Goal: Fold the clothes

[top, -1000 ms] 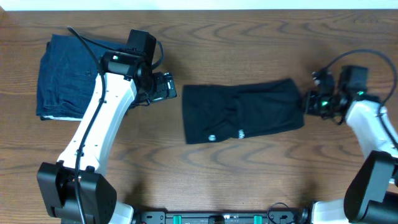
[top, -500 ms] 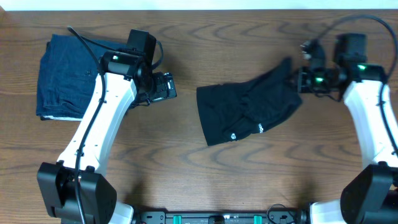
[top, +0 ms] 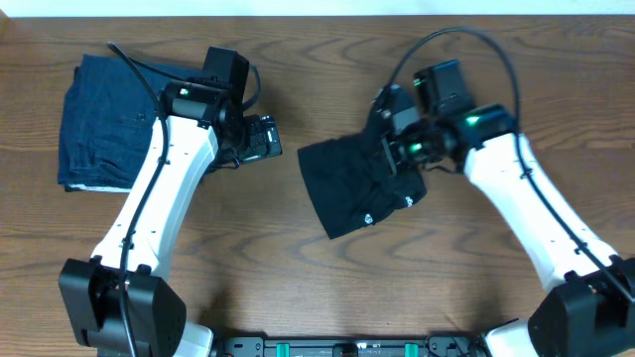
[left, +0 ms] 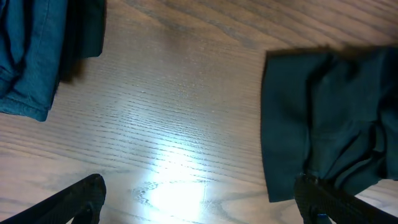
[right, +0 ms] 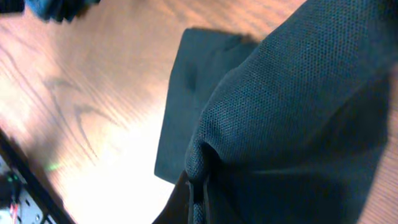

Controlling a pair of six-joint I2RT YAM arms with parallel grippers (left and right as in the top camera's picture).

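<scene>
My right gripper should first swing back and down to the left in the overhead view, so that the raised end gets over the shirt's flat part (top: 337, 185) (right: 189, 101).
The clothes, a black T-shirt (top: 337, 183), lie partly folded at the table's middle, with small white marks (top: 368, 218) near the front edge. My right gripper (top: 397, 149) is shut on the shirt's right end and holds it raised over the rest of the fabric. In the right wrist view the pinched fold (right: 198, 180) sits between the fingers, and the black fabric (right: 298, 93) fills most of the frame. My left gripper (top: 264, 139) hovers open just left of the shirt, holding nothing. The left wrist view has the shirt (left: 311, 118) at its right and the fingers (left: 81, 196) wide apart.
A folded dark blue garment (top: 99, 119) lies at the far left of the table, also in the left wrist view's top left corner (left: 31, 50). Bare wood (top: 268, 248) lies between it and the shirt.
My right gripper has carried the shirt's right end up and leftward over the rest of the shirt. The shirt is bunched shorter and has shifted. The left arm has not moved.
</scene>
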